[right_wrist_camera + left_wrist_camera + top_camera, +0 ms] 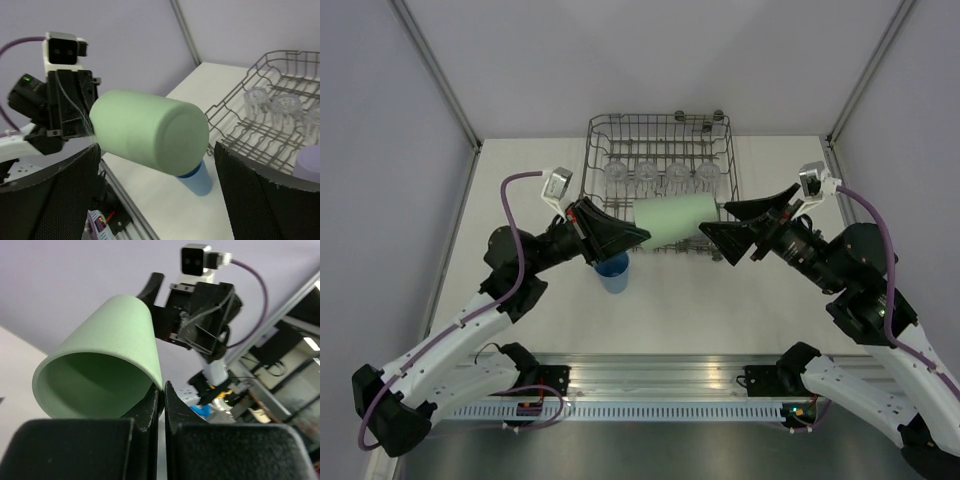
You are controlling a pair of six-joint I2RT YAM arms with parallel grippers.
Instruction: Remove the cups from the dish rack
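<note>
The left gripper needs to move down next, turning its fingers downward, over the bare tabletop beside the blue cup to release, because the sideways green cup can stand there.
My left gripper [638, 234] is shut on the rim of the green cup [675, 214] and holds it on its side in the air in front of the dish rack [598, 150]. In the left wrist view the fingers [152, 405] pinch the rim of the green cup [100, 370]. My right gripper [712, 217] is open, its jaws either side of the cup's closed base [182, 137] without touching. The blue cup [613, 272] stands on the table below. Several clear glasses [646, 172] sit in the rack. A lilac cup [307, 160] shows in the rack at the right wrist view's edge.
The rack [235, 105] stands at the far middle of the white table [520, 200]. Grey walls close in the left, right and back. An aluminium rail [650, 375] with the arm bases runs along the near edge.
</note>
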